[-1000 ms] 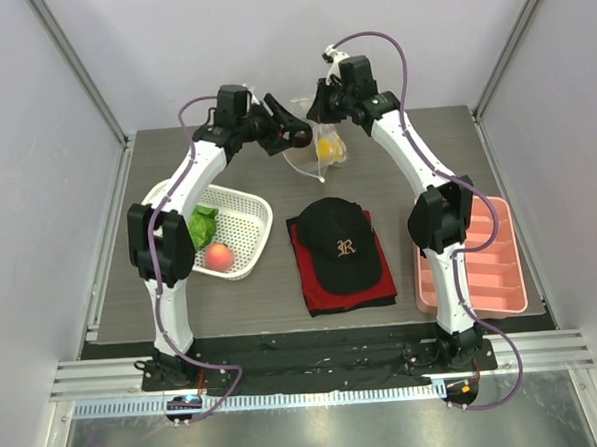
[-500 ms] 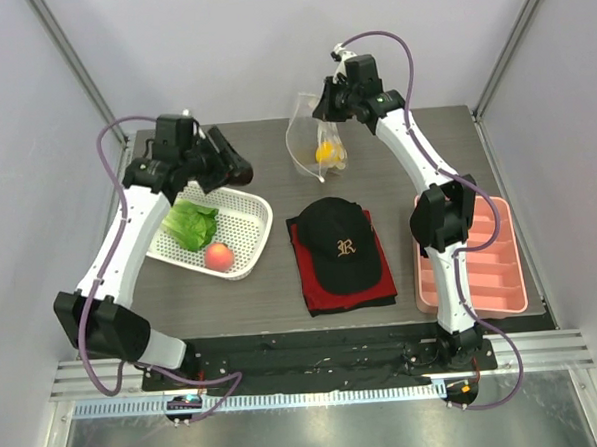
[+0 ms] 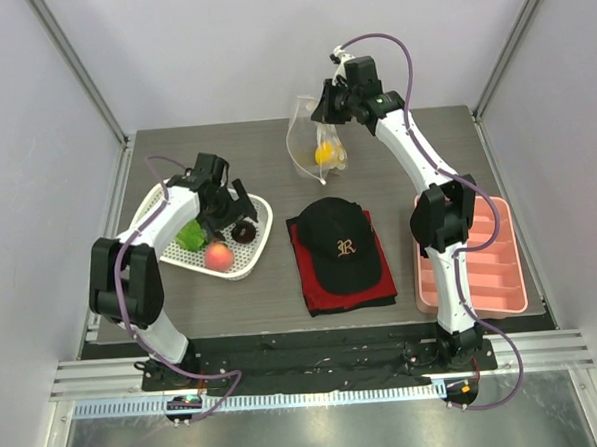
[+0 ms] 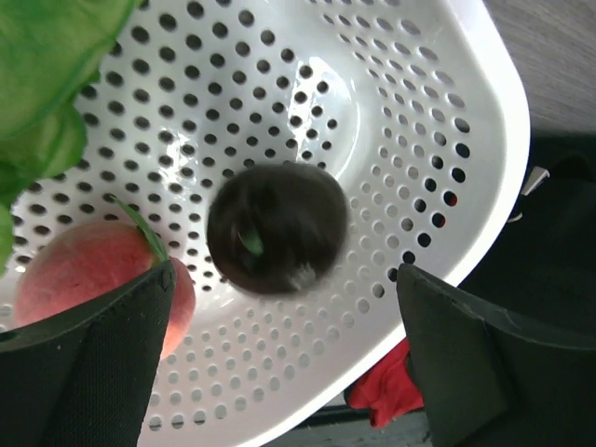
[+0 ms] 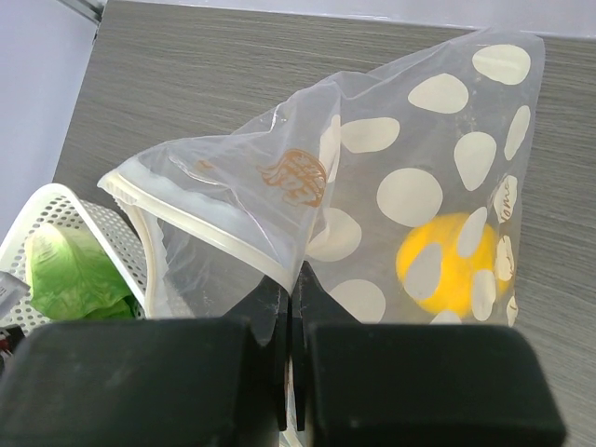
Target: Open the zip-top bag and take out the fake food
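The citrus is still inside the bag, so my left gripper needs to reach up from the basket (image 3: 261,207) and to the right in the top view to the bag's basket-side zip strip (image 3: 288,144).
My right gripper (image 3: 325,117) is shut on the rim of the polka-dot zip-top bag (image 3: 309,143) and holds it up, open, at the back of the table. The yellow-orange citrus (image 3: 324,154) lies inside it. In the right wrist view the gripper (image 5: 293,279) pinches the bag (image 5: 372,177) by its zip strip, with the citrus (image 5: 447,265) below. My left gripper (image 3: 228,209) is open over the white mesh basket (image 3: 261,207). The dark brown ball (image 4: 277,228) lies blurred in the basket between the fingers (image 4: 102,363), beside the peach (image 4: 84,275) and the leafy green vegetable (image 4: 47,74).
A black cap (image 3: 338,243) lies on a folded red cloth (image 3: 306,273) at the middle. A pink compartment tray (image 3: 481,269) stands at the right, beside the right arm's base. The basket's rim (image 4: 494,140) sits next to the red cloth.
My left arm has swung from the bag to the basket with the dark brown ball. Its jaws have opened and the ball now lies in the basket. The right arm holds still.
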`<state>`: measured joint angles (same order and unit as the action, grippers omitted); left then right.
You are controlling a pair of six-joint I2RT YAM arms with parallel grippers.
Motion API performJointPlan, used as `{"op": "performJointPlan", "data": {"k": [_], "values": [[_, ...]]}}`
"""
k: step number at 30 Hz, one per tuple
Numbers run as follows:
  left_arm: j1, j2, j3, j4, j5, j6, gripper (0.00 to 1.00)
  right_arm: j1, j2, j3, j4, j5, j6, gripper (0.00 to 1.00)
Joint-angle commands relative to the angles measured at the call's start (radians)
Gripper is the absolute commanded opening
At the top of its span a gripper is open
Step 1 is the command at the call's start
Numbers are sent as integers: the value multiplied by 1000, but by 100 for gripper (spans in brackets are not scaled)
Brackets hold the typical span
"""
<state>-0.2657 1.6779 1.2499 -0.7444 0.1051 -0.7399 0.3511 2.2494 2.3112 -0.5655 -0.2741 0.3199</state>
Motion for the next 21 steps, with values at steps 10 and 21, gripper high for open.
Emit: {"op": "performJointPlan", "data": {"k": [10,21], "values": [[-30,-216,52,391,302,-64,26,20,-83,1,1,-39,30,1],[-105,158,350,948,445,-243,0,40,-71,14,-5,-48,235,1]]}}
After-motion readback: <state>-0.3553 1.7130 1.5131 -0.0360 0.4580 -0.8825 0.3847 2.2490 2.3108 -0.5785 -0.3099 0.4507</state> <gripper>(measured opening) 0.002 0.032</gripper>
